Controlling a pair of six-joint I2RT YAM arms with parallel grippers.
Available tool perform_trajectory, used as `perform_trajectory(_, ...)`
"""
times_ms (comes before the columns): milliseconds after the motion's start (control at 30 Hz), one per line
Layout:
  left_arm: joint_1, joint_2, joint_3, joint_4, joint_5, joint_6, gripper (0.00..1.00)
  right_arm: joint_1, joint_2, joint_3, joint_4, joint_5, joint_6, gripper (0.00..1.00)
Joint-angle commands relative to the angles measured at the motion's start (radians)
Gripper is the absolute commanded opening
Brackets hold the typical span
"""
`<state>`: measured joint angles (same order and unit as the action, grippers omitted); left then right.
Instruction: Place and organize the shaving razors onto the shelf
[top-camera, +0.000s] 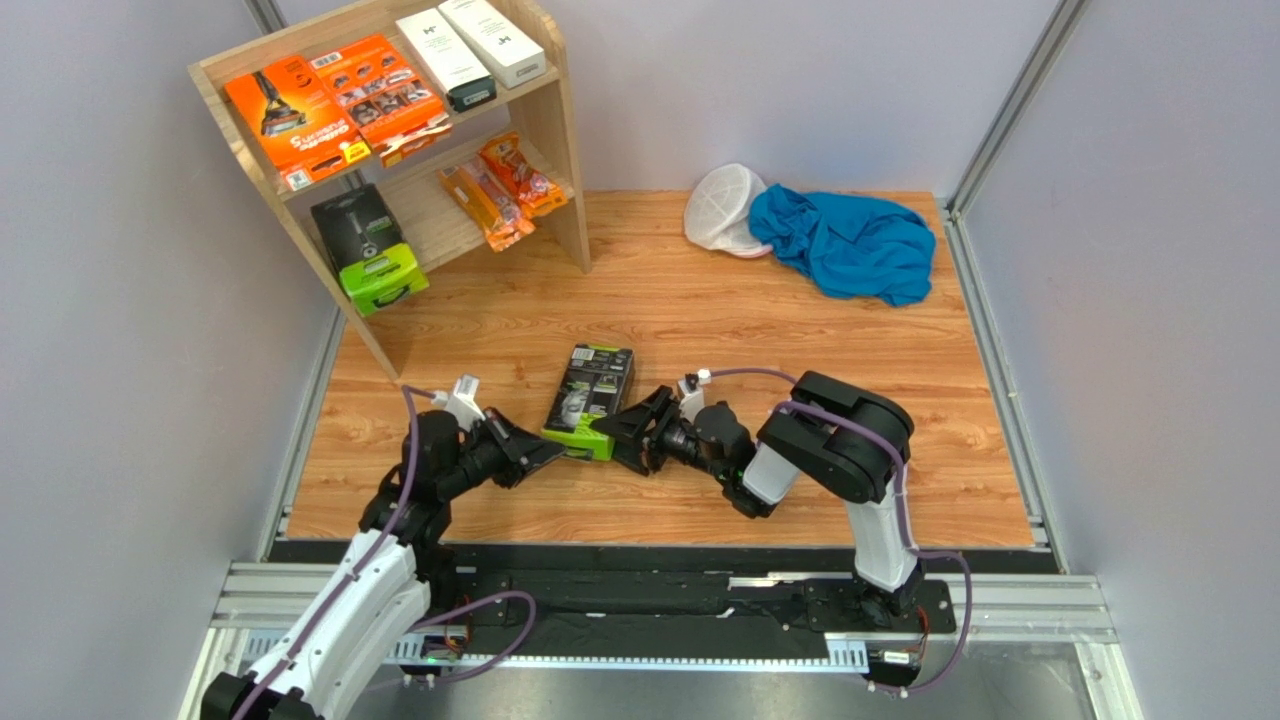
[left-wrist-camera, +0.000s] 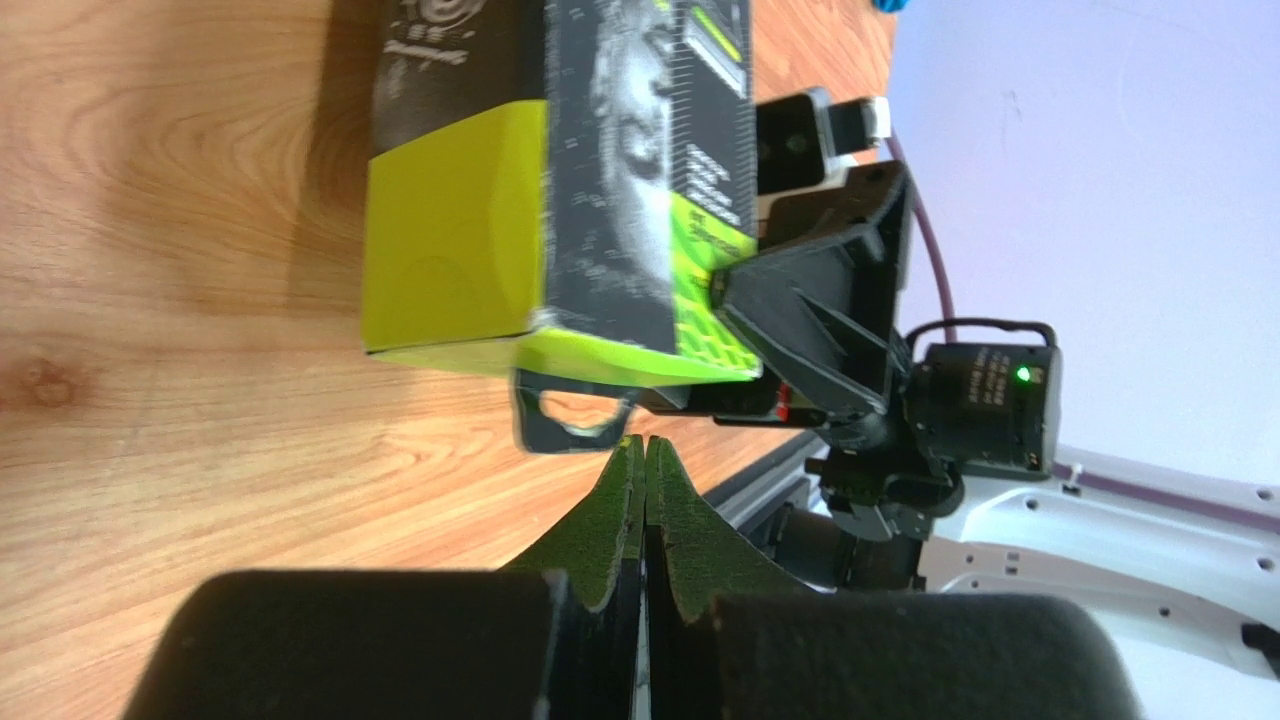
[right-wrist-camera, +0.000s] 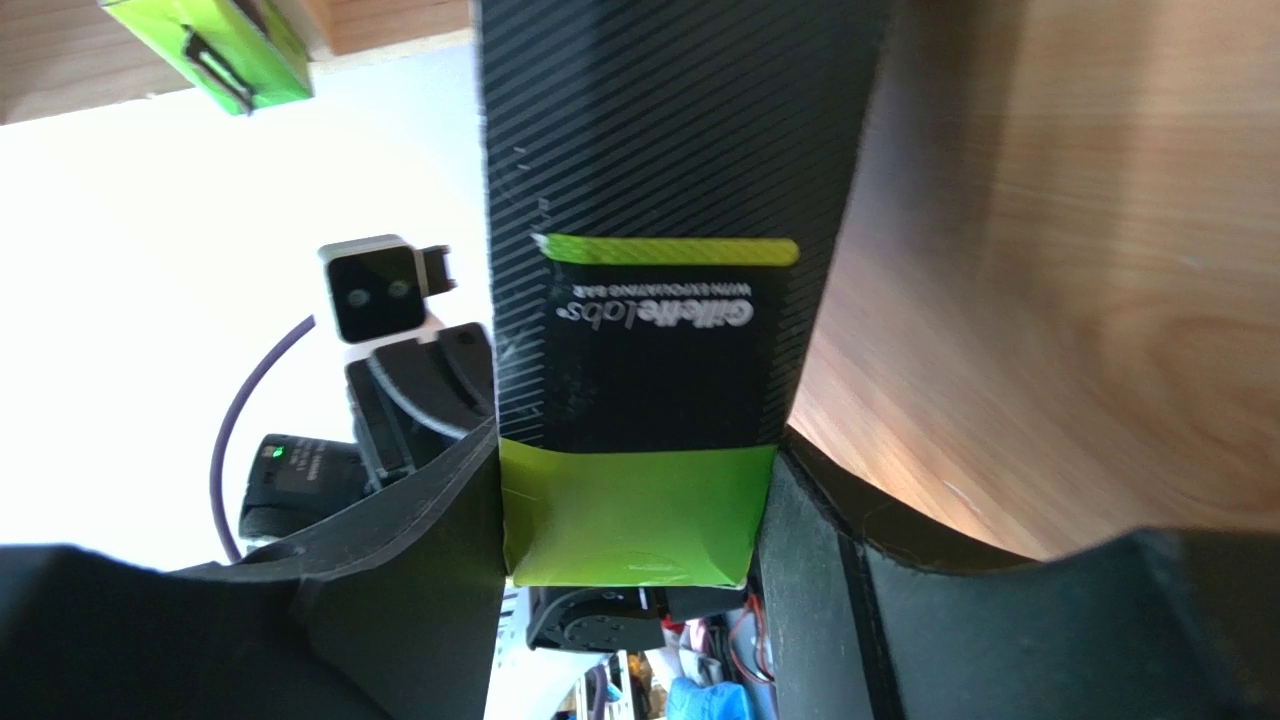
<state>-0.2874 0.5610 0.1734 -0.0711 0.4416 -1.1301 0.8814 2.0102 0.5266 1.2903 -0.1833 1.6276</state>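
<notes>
I next raise the pack in my right gripper for my empty left gripper, across the pack and nearer the shelf (top-camera: 564, 120), to take, and release it only once the left fingers grip it.
A black-and-lime-green razor pack (top-camera: 589, 393) is held up above the wooden floor between both arms. My right gripper (top-camera: 624, 435) is shut on its green end, with a finger pressed against each side of the pack (right-wrist-camera: 646, 300). My left gripper (top-camera: 544, 450) is shut and empty, its tips (left-wrist-camera: 646, 444) just below the green end of the pack (left-wrist-camera: 511, 195). The shelf (top-camera: 564, 120) stands at the back left. Its top tier holds two flat orange packs (top-camera: 301, 117) and two white boxes (top-camera: 445, 57). Its lower tier holds small orange packets (top-camera: 504, 188) and another black-and-green pack (top-camera: 365, 248).
A blue cloth (top-camera: 845, 240) and a white mesh cap (top-camera: 721, 207) lie at the back right of the floor. Grey walls close in both sides. A metal rail (top-camera: 676, 600) runs along the near edge by the arm bases.
</notes>
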Motion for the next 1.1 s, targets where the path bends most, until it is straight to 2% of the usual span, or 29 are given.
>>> perform_trajectory(0, -0.004, -0.044, 0.043, -0.022, 0.043, 0.023, 0.0, -0.012, -0.018, -0.014, 0.218, 0.012, 0.005, 0.12)
perform_trajectory(33, -0.004, -0.052, 0.047, -0.03, 0.045, 0.038, 0.0, -0.013, -0.019, -0.014, 0.216, 0.007, 0.003, 0.07)
perform_trajectory(100, -0.004, -0.078, 0.084, -0.112, 0.033, 0.067, 0.02, -0.021, -0.027, -0.023, 0.218, -0.014, 0.005, 0.04)
perform_trajectory(200, -0.004, -0.111, 0.155, -0.24, -0.013, 0.138, 0.39, -0.033, -0.047, -0.046, 0.216, -0.042, -0.003, 0.0)
perform_trajectory(233, -0.004, -0.116, 0.17, -0.258, -0.02, 0.165, 0.58, -0.038, -0.053, -0.06, 0.215, -0.057, -0.009, 0.0)
perform_trajectory(300, -0.004, -0.11, 0.21, -0.291, -0.03, 0.187, 0.68, -0.054, -0.077, -0.079, 0.213, -0.099, -0.024, 0.0)
perform_trajectory(333, -0.004, -0.098, 0.221, -0.292, -0.026, 0.202, 0.77, -0.059, -0.09, -0.094, 0.208, -0.117, -0.032, 0.0)
perform_trajectory(533, -0.002, 0.089, 0.281, -0.223, 0.086, 0.277, 0.8, -0.104, -0.217, -0.109, 0.126, -0.329, -0.129, 0.0)
perform_trajectory(667, -0.002, 0.177, 0.311, -0.191, 0.14, 0.322, 0.82, -0.114, -0.333, -0.076, -0.032, -0.462, -0.213, 0.0)
perform_trajectory(833, 0.004, 0.183, 0.304, -0.135, 0.16, 0.31, 0.83, -0.116, -0.497, -0.03, -0.247, -0.573, -0.319, 0.0)
perform_trajectory(867, 0.007, 0.171, 0.284, -0.081, 0.178, 0.294, 0.83, -0.116, -0.554, -0.021, -0.334, -0.587, -0.36, 0.0)
perform_trajectory(967, 0.01, 0.155, 0.224, 0.058, 0.21, 0.216, 0.83, -0.116, -0.628, 0.012, -0.436, -0.646, -0.409, 0.0)
perform_trajectory(1067, 0.01, 0.14, 0.161, 0.212, 0.241, 0.141, 0.83, -0.114, -0.659, 0.033, -0.454, -0.7, -0.408, 0.0)
